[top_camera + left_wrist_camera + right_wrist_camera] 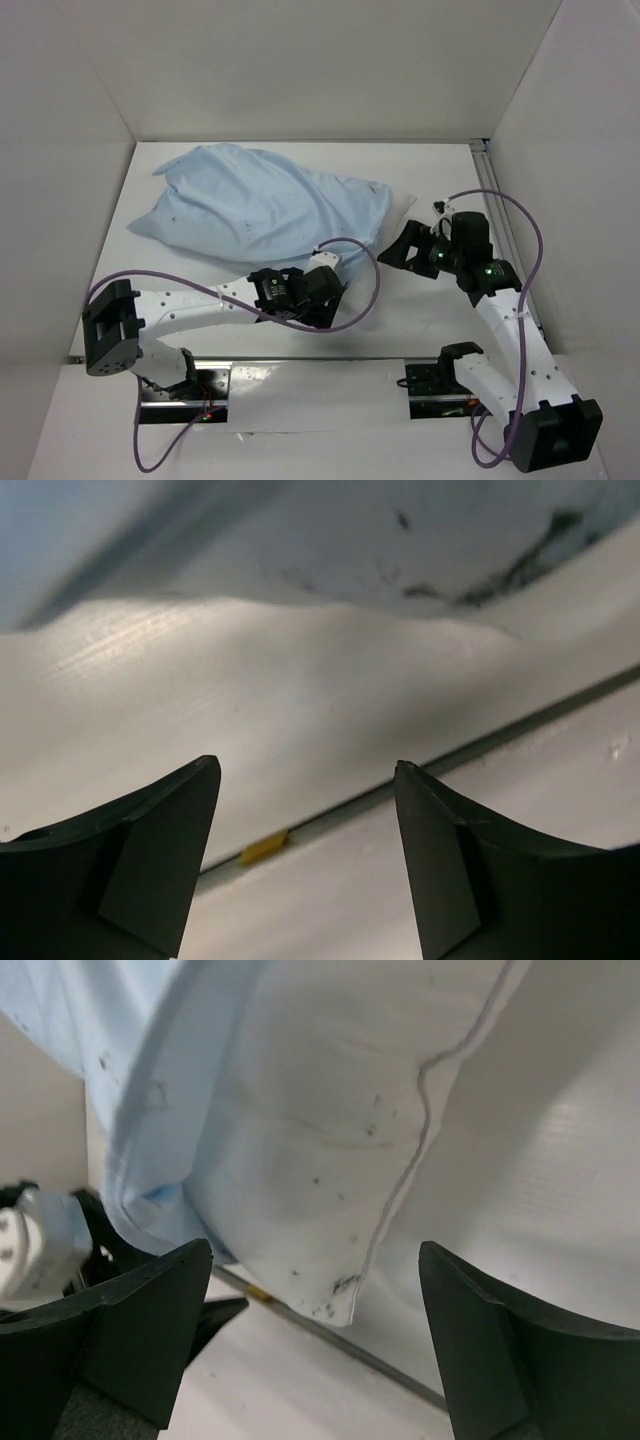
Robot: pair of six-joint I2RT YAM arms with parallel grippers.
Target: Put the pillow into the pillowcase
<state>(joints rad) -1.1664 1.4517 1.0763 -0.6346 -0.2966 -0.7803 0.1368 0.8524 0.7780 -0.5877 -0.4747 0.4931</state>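
The pillowcase's near edge (351, 269) (310, 601) still lies outward of my open fingers, so my left gripper moves outward onto that edge next and closes on its cloth.
The light blue pillowcase (250, 205) lies bulging on the table, centre-left. The white pillow (400, 208) shows only as a corner sticking out of its right end. My left gripper (335, 285) is open and empty, just in front of the pillowcase's near right edge. My right gripper (397, 248) is open and empty, just right of the pillow corner. In the right wrist view the smudged pillow corner (340, 1280) hangs between the open jaws of the gripper (315, 1247), apart from them, with the pillowcase (130, 1110) to its left. In the left wrist view the gripper (305, 765) holds nothing.
White walls box in the table (440, 180) at the back and both sides. A seam with a small yellow mark (265, 847) runs across the table under the grippers. Purple cables (520, 230) loop over both arms. A metal rail (490, 165) runs along the right edge.
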